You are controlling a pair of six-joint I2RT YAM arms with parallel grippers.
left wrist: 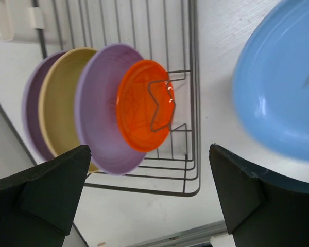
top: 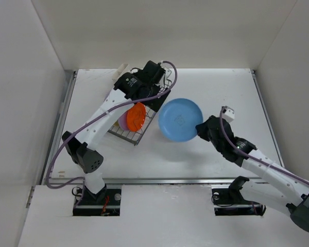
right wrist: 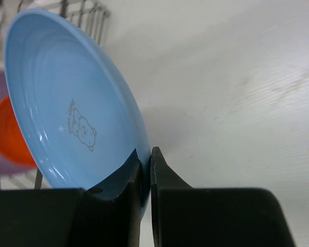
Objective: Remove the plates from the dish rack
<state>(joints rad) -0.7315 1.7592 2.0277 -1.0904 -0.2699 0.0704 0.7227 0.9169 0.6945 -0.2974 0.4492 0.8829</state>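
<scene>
Next, my right gripper carries the light blue plate down and away from the rack onto the table [top: 205, 116] [right wrist: 212, 114], since that part of the table stands empty.
The dark wire dish rack [top: 140, 135] stands left of the table's middle. In the left wrist view the rack [left wrist: 191, 103] holds a lavender plate [left wrist: 32, 118], a tan-yellow plate [left wrist: 59, 110], a second lavender plate [left wrist: 98, 116] and a smaller orange-red plate [left wrist: 139, 108], all on edge. My left gripper [left wrist: 149, 198] hangs open and empty above the rack [top: 147, 92]. My right gripper [right wrist: 146, 164] is shut on the rim of the light blue plate [right wrist: 67, 98], held tilted just right of the rack [top: 179, 119]. No lime-green plate shows.
A cream plastic holder [top: 121, 69] sits at the rack's far corner and also shows in the left wrist view [left wrist: 5, 20]. White walls enclose the table on three sides. A metal strip [top: 159, 180] runs along the near edge.
</scene>
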